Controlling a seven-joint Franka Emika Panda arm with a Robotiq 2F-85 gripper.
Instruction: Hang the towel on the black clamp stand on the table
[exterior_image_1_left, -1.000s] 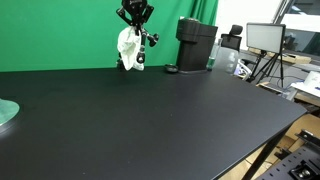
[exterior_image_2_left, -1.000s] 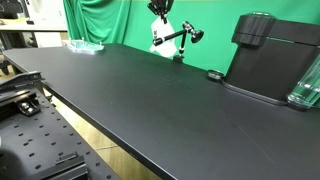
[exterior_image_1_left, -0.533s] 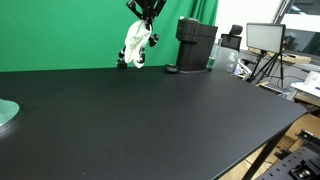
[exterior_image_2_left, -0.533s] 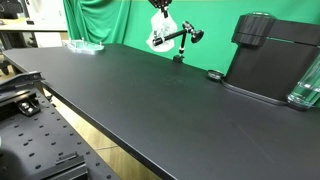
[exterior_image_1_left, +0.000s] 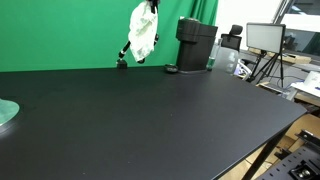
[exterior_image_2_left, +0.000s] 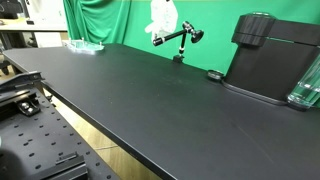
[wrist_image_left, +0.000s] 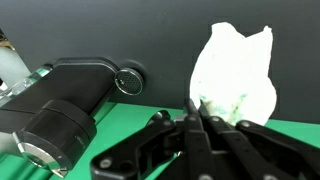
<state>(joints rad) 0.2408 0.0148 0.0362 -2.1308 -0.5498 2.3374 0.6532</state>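
Note:
The towel still hangs clear, so the gripper is to lower next and release it over the loose end of the stand's arm (exterior_image_2_left: 158, 41) below.
A white towel (exterior_image_1_left: 143, 30) hangs from my gripper high over the back of the black table (exterior_image_1_left: 150, 120); it also shows in an exterior view (exterior_image_2_left: 162, 17). The black clamp stand (exterior_image_2_left: 178, 41) stands below and beside the towel, its base on the table (exterior_image_1_left: 121, 62). The towel hangs apart from the stand. In the wrist view my gripper (wrist_image_left: 195, 108) is shut on the towel (wrist_image_left: 236, 66). The gripper itself is cut off by the top edge of both exterior views.
A black coffee machine (exterior_image_1_left: 196, 45) (exterior_image_2_left: 268, 60) stands near the stand, with a small black round object (exterior_image_1_left: 171, 69) (exterior_image_2_left: 214, 74) beside it. A green plate (exterior_image_1_left: 6, 112) lies at the table's far end. A green backdrop (exterior_image_1_left: 60, 30) runs behind. A monitor on a tripod (exterior_image_1_left: 265, 40) stands off the table.
My gripper has risen with the towel, from just above the clamp stand's arm to well above it, and has shifted a little sideways.

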